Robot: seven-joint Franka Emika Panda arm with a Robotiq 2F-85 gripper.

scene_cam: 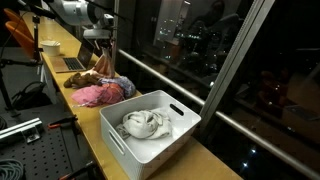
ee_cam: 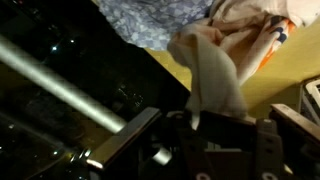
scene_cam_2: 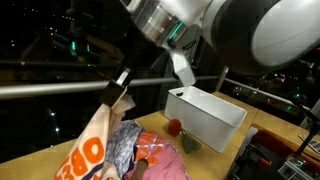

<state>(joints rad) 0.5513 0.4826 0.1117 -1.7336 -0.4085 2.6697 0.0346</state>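
Observation:
My gripper needs to carry the tan cloth up high next, then over the white bin and down to release it, because the cloth hangs far below the gripper's fingers.
My gripper is shut on a tan cloth and holds it up so that it hangs over a pile of clothes on the wooden table. In an exterior view the gripper pinches the top of the cloth, which bears orange letters. In the wrist view the pale cloth runs into the jaws. A blue patterned garment lies beyond it.
A white bin with a white cloth in it stands next to the pile; it also shows in an exterior view. A window with a metal rail runs along the table. A laptop lies farther back.

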